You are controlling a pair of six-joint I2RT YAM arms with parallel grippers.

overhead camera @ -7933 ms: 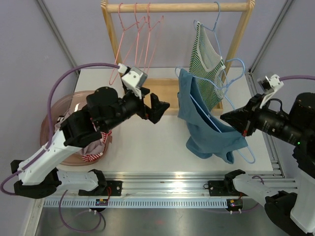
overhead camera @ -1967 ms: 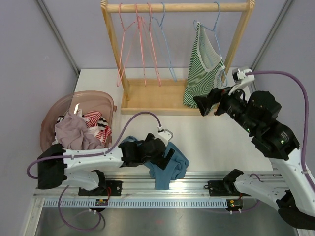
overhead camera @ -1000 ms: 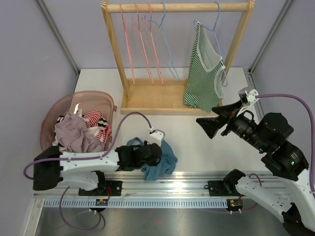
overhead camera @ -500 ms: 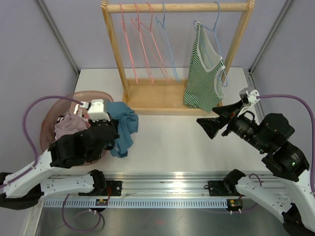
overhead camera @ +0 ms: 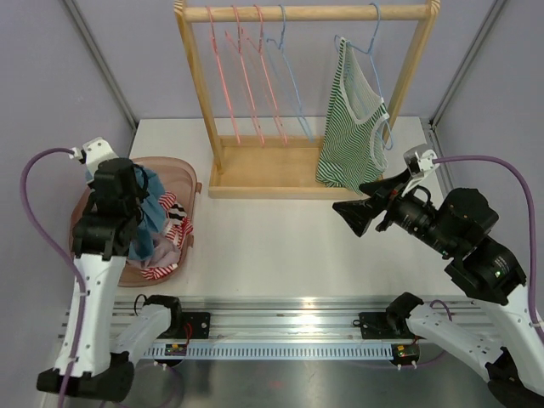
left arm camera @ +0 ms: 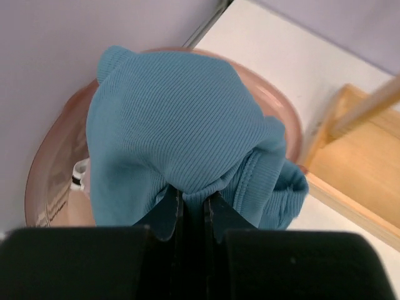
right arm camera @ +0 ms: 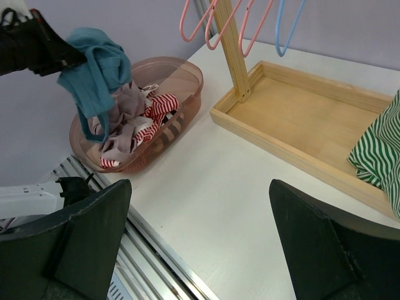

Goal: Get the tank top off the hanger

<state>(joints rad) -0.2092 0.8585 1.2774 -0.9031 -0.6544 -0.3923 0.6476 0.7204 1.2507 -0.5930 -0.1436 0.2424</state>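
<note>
My right gripper should next move up and outward to close on the blue hanger's near arm [overhead camera: 375,71], because the part above and outward of my right gripper is clear of cloth.
A blue ribbed tank top [left arm camera: 175,119] hangs bunched from my left gripper [left arm camera: 194,199], which is shut on a fold of it. The gripper [overhead camera: 136,191] holds it over the pink basket [overhead camera: 189,174]; the right wrist view shows the same blue top [right arm camera: 94,72] dangling above the basket [right arm camera: 184,70]. A green-striped tank top [overhead camera: 353,127] hangs on a blue hanger [overhead camera: 375,34] at the right of the wooden rack [overhead camera: 306,13]. My right gripper [overhead camera: 351,217] hovers open and empty just below and in front of the striped top [right arm camera: 378,153], over bare table [right arm camera: 200,184].
The basket holds a grey-pink garment and a red-striped one [overhead camera: 174,208]. Three pink hangers [overhead camera: 242,76] and a light blue hanger [overhead camera: 285,76] hang empty on the rack's left half. The rack's wooden base tray [overhead camera: 263,174] lies at the back of the table.
My left arm lifted the blue tank top off the table's front edge and swung it left and up, over the basket. My right gripper has barely moved and stays open.
</note>
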